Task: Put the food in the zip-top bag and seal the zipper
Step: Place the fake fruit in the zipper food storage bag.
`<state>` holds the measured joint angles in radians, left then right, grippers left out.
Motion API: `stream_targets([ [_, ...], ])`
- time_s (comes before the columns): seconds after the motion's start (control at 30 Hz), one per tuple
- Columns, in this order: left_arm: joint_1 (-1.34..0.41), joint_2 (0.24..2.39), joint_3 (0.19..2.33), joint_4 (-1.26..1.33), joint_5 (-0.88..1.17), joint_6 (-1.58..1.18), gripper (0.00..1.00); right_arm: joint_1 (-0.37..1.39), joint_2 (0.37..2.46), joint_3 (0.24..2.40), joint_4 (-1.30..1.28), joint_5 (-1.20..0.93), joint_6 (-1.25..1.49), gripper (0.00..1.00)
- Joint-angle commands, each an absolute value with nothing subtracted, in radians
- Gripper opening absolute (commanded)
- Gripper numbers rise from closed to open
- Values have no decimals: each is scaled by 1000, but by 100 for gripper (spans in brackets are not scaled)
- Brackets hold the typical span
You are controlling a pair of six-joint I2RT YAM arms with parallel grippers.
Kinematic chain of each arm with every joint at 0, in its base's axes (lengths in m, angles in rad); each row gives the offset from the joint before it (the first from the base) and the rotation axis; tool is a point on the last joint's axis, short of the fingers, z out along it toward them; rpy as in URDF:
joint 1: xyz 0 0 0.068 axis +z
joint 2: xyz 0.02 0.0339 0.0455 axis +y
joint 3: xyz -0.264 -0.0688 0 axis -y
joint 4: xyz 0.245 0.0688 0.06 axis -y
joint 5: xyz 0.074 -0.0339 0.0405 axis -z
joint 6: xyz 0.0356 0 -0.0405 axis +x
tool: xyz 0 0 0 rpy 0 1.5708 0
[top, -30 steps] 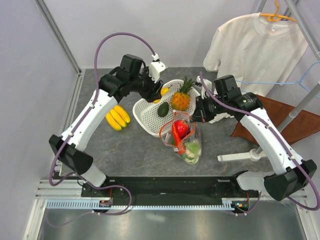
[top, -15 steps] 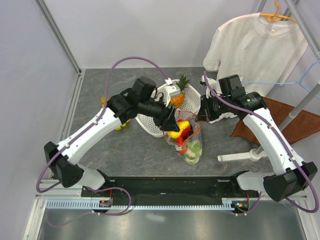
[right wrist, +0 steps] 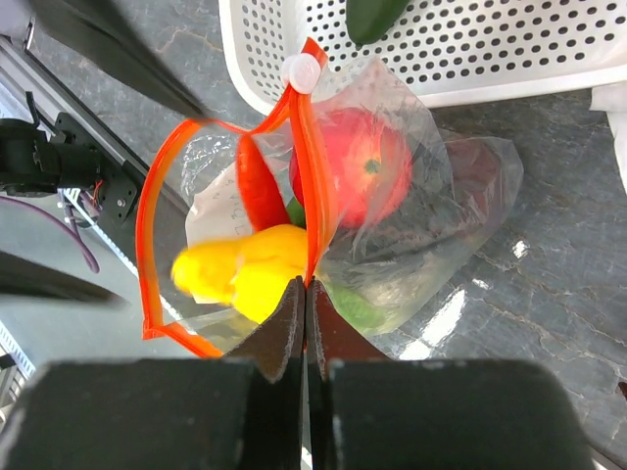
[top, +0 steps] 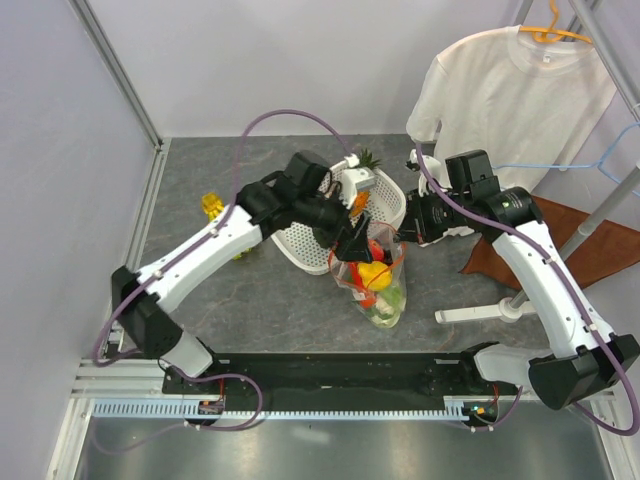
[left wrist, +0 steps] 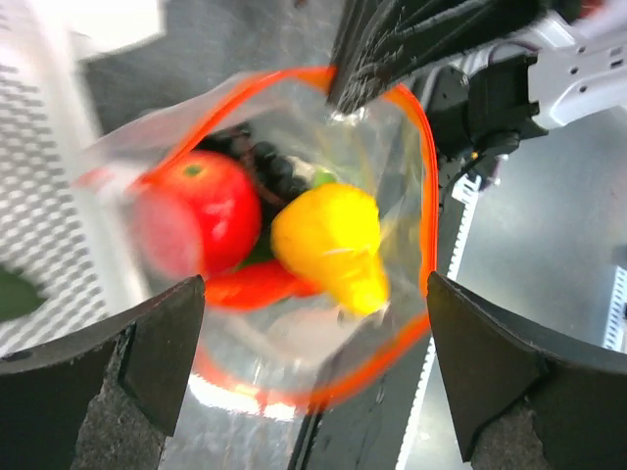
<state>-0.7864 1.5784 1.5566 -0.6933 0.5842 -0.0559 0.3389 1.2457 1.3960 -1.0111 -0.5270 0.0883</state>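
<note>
I should lift my empty left gripper, swing it past the basket and lower it to close on the bananas' stem, because the bananas are still outside the bag.
The zip-top bag lies in front of the white basket, mouth held open. My right gripper is shut on its red-orange zipper, near the middle of the strip; the white end piece is at the far end. My left gripper hangs wide open and empty right over the mouth. Inside the bag are a yellow fruit, a red round fruit, a red chili, dark grapes and pale green cabbage. From the top, the left gripper and right gripper flank the mouth.
The white mesh basket behind the bag holds a pineapple and a green avocado. Bananas lie left of it. A white T-shirt hangs at the back right over a brown cloth.
My left arm swung from the basket to over the bag mouth carrying the yellow fruit, opened, and the fruit is now inside the bag. The right gripper kept its hold.
</note>
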Motion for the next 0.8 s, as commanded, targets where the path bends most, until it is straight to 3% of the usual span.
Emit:
stream_targets([
  [0.0, -637, 1333, 1526, -680, 630, 14, 100, 324, 1218, 1410, -1012, -548, 68, 0],
  [0.2, -38, 1296, 1462, -723, 509, -121, 99, 319, 1223, 1420, -1005, -552, 71, 0],
  [0.3, 157, 1393, 1439, -730, 490, -143, 99, 319, 1227, 1431, -1005, -552, 72, 0],
  [0.47, 278, 1552, 1396, -615, 543, -10, 100, 319, 1233, 1437, -1005, -558, 77, 0],
  [0.77, 270, 1816, 1397, -519, 588, 150, 100, 319, 1253, 1436, -996, -557, 78, 0],
])
